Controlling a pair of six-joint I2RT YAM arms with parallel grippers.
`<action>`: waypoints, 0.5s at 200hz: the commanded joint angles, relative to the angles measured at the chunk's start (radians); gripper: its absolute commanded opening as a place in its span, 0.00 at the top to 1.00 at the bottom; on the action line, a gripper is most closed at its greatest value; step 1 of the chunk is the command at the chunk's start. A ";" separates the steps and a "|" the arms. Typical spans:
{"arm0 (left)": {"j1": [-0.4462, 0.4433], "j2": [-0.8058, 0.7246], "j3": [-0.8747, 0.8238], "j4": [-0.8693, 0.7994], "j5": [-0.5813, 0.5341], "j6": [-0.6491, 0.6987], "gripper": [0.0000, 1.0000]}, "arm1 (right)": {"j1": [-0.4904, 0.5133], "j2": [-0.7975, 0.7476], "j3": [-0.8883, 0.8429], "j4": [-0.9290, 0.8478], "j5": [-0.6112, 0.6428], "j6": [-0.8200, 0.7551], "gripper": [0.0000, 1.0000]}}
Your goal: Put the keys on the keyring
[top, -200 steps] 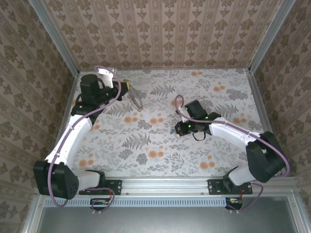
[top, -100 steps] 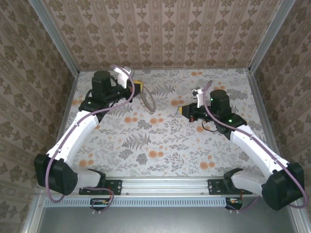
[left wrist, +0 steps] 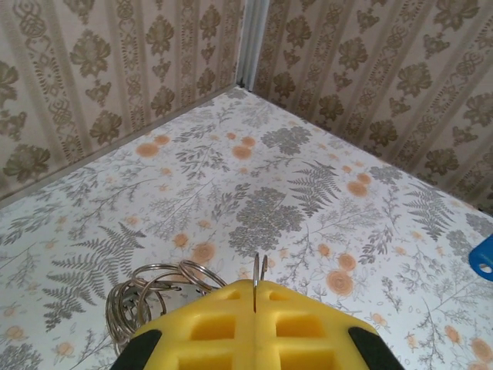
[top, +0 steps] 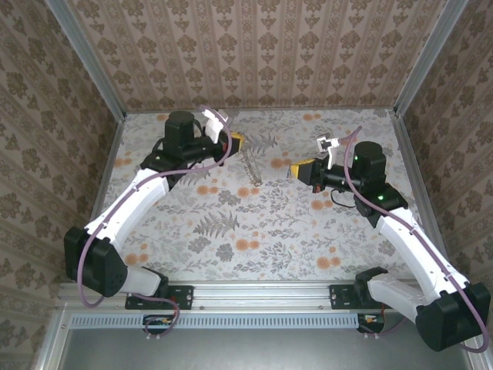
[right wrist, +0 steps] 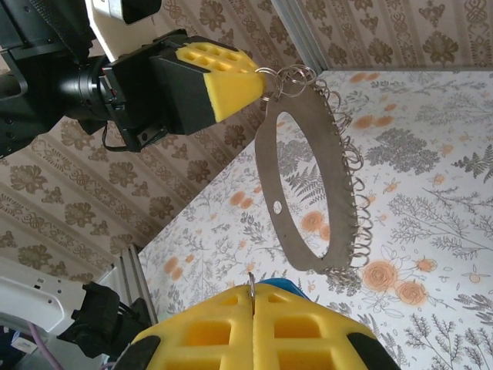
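Observation:
That clear patch (top: 290, 225) is below my right gripper, toward my base. I will next pull my right gripper back and down to let go of the key on the tabletop.
My left gripper (top: 237, 142) hangs above the back left of the table, its yellow pads (left wrist: 308, 331) shut on a thin metal ring of the keyring (left wrist: 257, 270). The keyring's beige oval strap (right wrist: 269, 185) dangles below it, with several wire rings (left wrist: 154, 289) along one edge, and shows from above edge-on, as a narrow strip (top: 251, 165). My right gripper (top: 295, 170) faces it from the right, a short gap away. Its pads (right wrist: 323, 331) are shut on the key, whose blue head (right wrist: 286, 287) peeks out behind them. That blue head (left wrist: 483, 257) also shows at the right edge of the left wrist view.
The floral table top (top: 254, 223) is boxed in by patterned walls, with a metal corner post (left wrist: 253, 42) at the back. A metal rail (top: 262, 291) carries both arm bases at the near edge. Purple cables (top: 131, 193) run along the arms.
The right arm has risen and the left one has swung toward the middle of the table. The left one carried the keyring to the right, the right one turned to face it.

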 commanded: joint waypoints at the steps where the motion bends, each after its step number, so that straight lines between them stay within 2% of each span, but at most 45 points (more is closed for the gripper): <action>1: -0.012 -0.021 0.013 0.056 0.030 0.033 1.00 | -0.006 -0.022 -0.010 -0.028 -0.043 0.002 1.00; 31: -0.019 -0.026 -0.016 0.070 0.019 0.035 1.00 | -0.005 -0.014 -0.040 -0.052 0.011 0.008 1.00; 100: -0.020 -0.032 -0.026 0.065 0.014 0.035 1.00 | 0.030 0.091 -0.096 -0.263 0.208 0.003 1.00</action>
